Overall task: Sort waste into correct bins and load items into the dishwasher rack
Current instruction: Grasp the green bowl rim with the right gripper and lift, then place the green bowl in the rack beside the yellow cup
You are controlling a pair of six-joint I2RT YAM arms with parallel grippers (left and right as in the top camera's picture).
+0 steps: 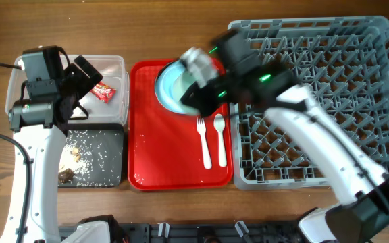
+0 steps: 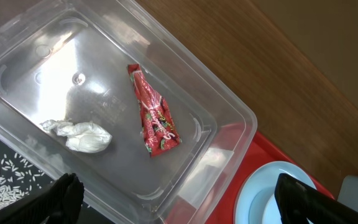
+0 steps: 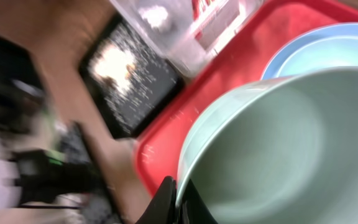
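The bowl swings to the right in the overhead view next with my right gripper. It tilts and lowers for release among dishwasher rack wires (image 1: 252,120) beside the tray, as there is still free room among these.
My right gripper (image 3: 180,200) is shut on the rim of the pale green bowl (image 3: 278,155), which tilts above the red tray (image 1: 167,158). In the overhead view this gripper (image 1: 196,79) hangs over the pale blue plate (image 1: 164,86) at the tray's far end. A white fork (image 1: 203,143) and spoon (image 1: 220,138) lie on the tray. My left gripper (image 2: 185,208) is open and empty above the clear tub (image 2: 241,115), which holds the red wrapper (image 2: 154,115) and the crumpled white tissue (image 2: 79,135). The grey dishwasher rack (image 1: 356,81) is on the right.
A black tray (image 1: 113,145) with rice-like scraps (image 1: 80,156) sits in front of the clear tub (image 1: 117,67). The red tray lies between the bins and the rack. Brown table wood shows along the far and left edges.
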